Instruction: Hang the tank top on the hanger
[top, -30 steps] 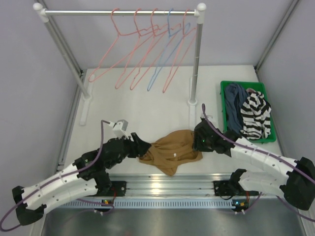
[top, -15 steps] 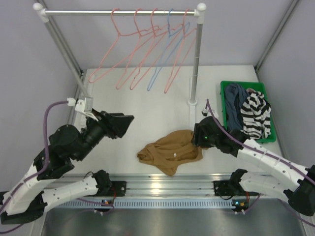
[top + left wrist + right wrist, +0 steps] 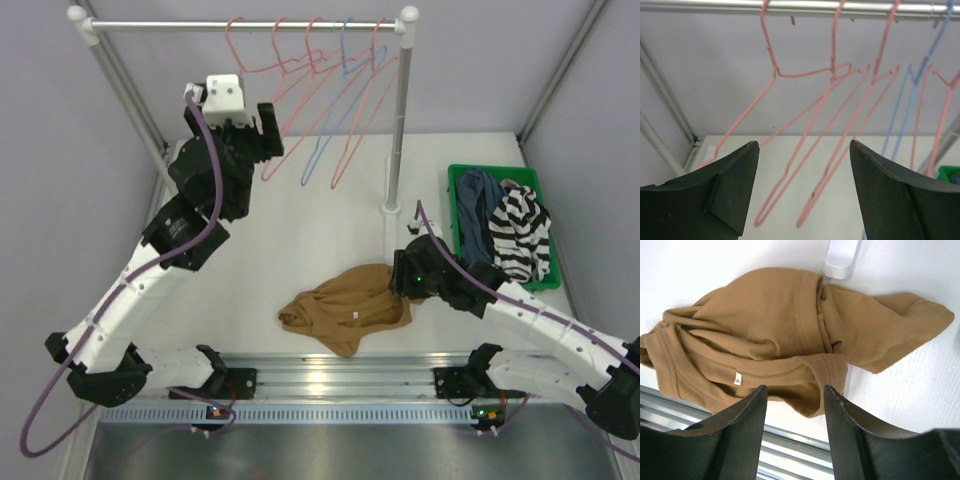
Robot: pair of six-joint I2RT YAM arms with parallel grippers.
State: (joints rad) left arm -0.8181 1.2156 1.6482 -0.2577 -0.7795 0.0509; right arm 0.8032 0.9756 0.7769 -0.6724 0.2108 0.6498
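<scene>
My left gripper needs to move outward, left in the wrist view, to grip the end pink hanger's near arm (image 3: 746, 113), which is beyond its fingers.
The tan tank top (image 3: 345, 305) lies crumpled on the table near the front edge and fills the right wrist view (image 3: 765, 330). My right gripper (image 3: 405, 275) is open and empty, hovering just above its right side (image 3: 795, 390). Several salmon-pink hangers (image 3: 241, 55) hang on the rack rail at the back. My left gripper (image 3: 266, 122) is raised up to them, open and empty. In the left wrist view its jaws (image 3: 803, 145) frame the pink hangers (image 3: 771, 55) without touching them.
A light blue hanger (image 3: 335, 110) hangs among the pink ones (image 3: 910, 100). The rack's right post (image 3: 400, 120) stands behind the tank top, with its foot (image 3: 842, 257) beside the fabric. A green bin (image 3: 455, 180) at right holds a striped garment (image 3: 520, 235) and a dark blue one (image 3: 478, 215).
My left arm let go of the tank top's left edge, lifted away and swung up and back to the hangers. The right gripper stayed by the tank top's right side.
</scene>
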